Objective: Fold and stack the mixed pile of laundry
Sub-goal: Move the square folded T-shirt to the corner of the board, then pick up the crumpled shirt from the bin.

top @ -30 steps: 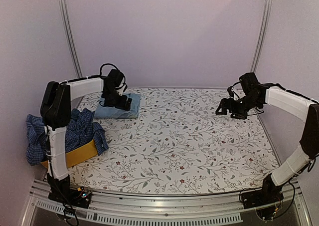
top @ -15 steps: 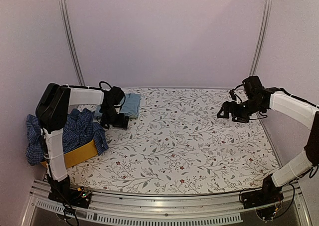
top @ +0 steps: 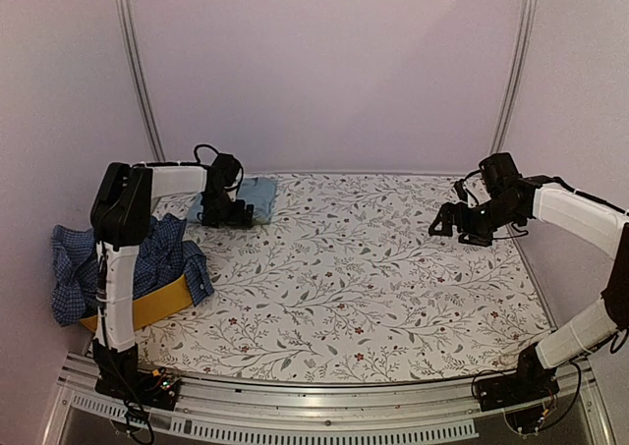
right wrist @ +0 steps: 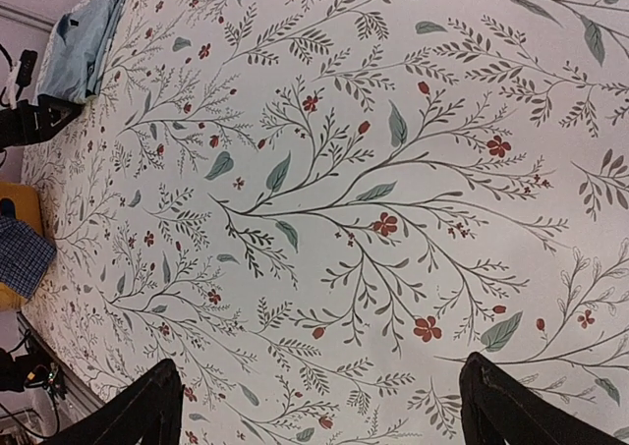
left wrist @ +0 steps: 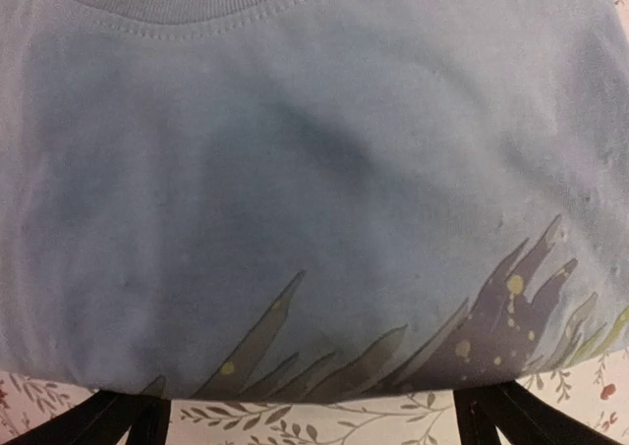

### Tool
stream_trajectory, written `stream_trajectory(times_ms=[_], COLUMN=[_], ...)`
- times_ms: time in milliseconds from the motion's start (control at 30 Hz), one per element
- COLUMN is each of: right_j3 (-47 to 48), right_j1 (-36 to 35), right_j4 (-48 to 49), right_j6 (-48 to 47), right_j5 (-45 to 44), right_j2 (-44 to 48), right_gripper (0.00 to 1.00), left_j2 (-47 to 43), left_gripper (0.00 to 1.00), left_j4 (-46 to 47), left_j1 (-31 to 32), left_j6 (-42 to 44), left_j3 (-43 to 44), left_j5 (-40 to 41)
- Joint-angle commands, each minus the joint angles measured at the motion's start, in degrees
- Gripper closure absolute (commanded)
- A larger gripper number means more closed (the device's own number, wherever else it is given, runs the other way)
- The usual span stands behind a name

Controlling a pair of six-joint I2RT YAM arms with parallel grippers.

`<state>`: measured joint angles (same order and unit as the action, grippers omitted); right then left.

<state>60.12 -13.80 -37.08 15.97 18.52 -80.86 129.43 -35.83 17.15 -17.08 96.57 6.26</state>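
Note:
My left gripper should lift back over the yellow basket next and then lower onto the crumpled checked shirt, because the T-shirt point(top: 259, 195) is folded flat.
A folded light blue T-shirt point(top: 259, 195) lies flat at the table's back left. It fills the left wrist view point(left wrist: 314, 170), collar at the top and dark print along its near edge. My left gripper point(top: 239, 215) is at the T-shirt's near edge, low over the cover, open and empty point(left wrist: 313, 420). The navy-and-white checked shirt point(top: 147, 258) hangs crumpled over the yellow basket at the left; any darker clothes are hidden. My right gripper point(top: 450, 222) hovers open and empty above the right side of the table point(right wrist: 324, 411). The T-shirt also shows far off in the right wrist view point(right wrist: 86, 34).
The yellow fabric basket point(top: 162, 303) stands at the table's left near corner, part off the edge. The floral table cover point(top: 373, 278) spans the table. Metal frame posts point(top: 138, 72) and pale walls close off the back and sides.
My left gripper came off the T-shirt toward the near side, then went back to its near edge. My right gripper drifted slightly toward the near side.

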Motion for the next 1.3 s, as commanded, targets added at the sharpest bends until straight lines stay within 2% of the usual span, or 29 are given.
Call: stream_trajectory(times_ms=[0,167,267,500,600,667,733,933,1067,1267], right_j3=[0.47,1.40,2.34,2.99,3.23,3.12,2.80,1.37,0.19,-1.59], right_j1=[0.27,0.28,0.34,0.28,0.31,0.20,0.20,0.15,0.06,0.09], right_j4=[0.43,0.58,0.78,3.27,4.33,5.00,5.65,6.55,6.58,7.01], right_j6=[1.24,1.39,1.31,0.41,0.18,0.27,0.47,0.98,1.22,1.87], right_j5=[-0.58,-0.08,0.81,4.01,5.67,6.48,7.22,8.48,8.47,8.37], right_j2=[-0.15,-1.34,-2.07,-2.42,-2.80,-2.57,-2.02,-0.38,0.49,1.49], right_gripper=[0.03,0.03,0.03,0.02,0.02,0.02,0.02,0.01,0.01,0.01], left_j2=[5.93,8.83,7.31,-17.04,-26.44,-32.48,-37.89,-48.12,-57.86,-67.29], left_gripper=[0.00,0.00,0.00,0.00,0.00,0.00,0.00,0.00,0.00,0.00], left_j4=[0.53,1.07,-0.89,-2.02,-7.43,-11.49,-15.64,-34.92,-40.15,-41.13], left_j1=[-2.55,-3.80,-3.66,0.50,0.43,0.39,-0.52,-2.60,-2.75,-2.71], left_j6=[3.78,5.47,4.94,2.68,-1.91,-5.35,-8.61,-24.27,-34.01,-41.35], left_j3=[2.55,8.09,10.17,0.24,-2.05,-3.99,-5.66,-9.92,-18.34,-34.47], left_j5=[-2.38,-3.09,-3.85,0.97,5.40,11.46,13.09,18.58,16.43,8.74])
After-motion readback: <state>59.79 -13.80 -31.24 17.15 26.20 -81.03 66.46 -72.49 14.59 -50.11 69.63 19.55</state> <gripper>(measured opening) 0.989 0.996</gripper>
